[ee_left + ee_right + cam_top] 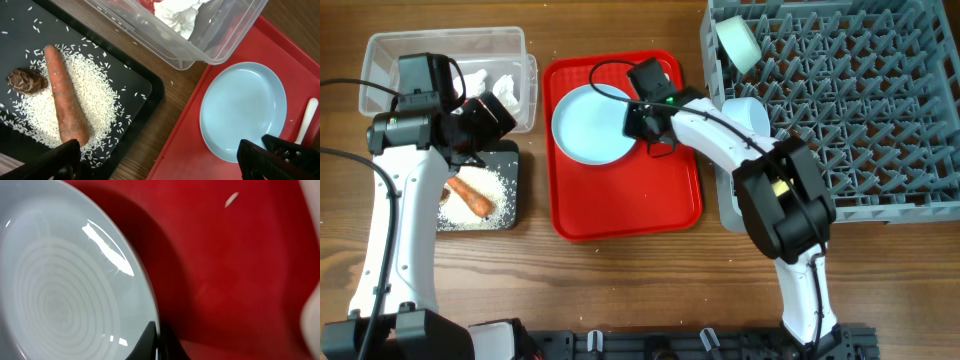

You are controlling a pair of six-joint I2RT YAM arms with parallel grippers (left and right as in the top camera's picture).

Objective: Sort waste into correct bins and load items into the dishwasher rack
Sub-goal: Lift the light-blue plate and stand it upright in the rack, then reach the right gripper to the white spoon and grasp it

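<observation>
The rack has empty slots beside the tilted bowl, so my right gripper should rise, cross to the right in the overhead view and lower the plate [585, 125] into the rack there.
The pale blue plate [585, 125] lies on the red tray [620, 210]. It also shows in the left wrist view [240, 107] and the right wrist view [60, 280]. My right gripper [640, 125] is shut on the plate's right rim, its fingers [157, 340] pinching the edge. My left gripper [485, 125] is open and empty, its fingers [157, 162] spread over the gap between the black tray [150, 85] and the red tray. The black tray holds the carrot [65, 100], the brown lump [27, 81] and rice [100, 95]. The clear tub [200, 50] holds the tissue [180, 15]. The white spoon [306, 120] lies right of the plate.
The grey rack [840, 100] fills the right side. One bowl [738, 42] stands tilted in its far left corner, and another [752, 115] shows at its left edge behind my right arm. A rice grain [231, 199] lies on the red tray. The cup is not clearly in view.
</observation>
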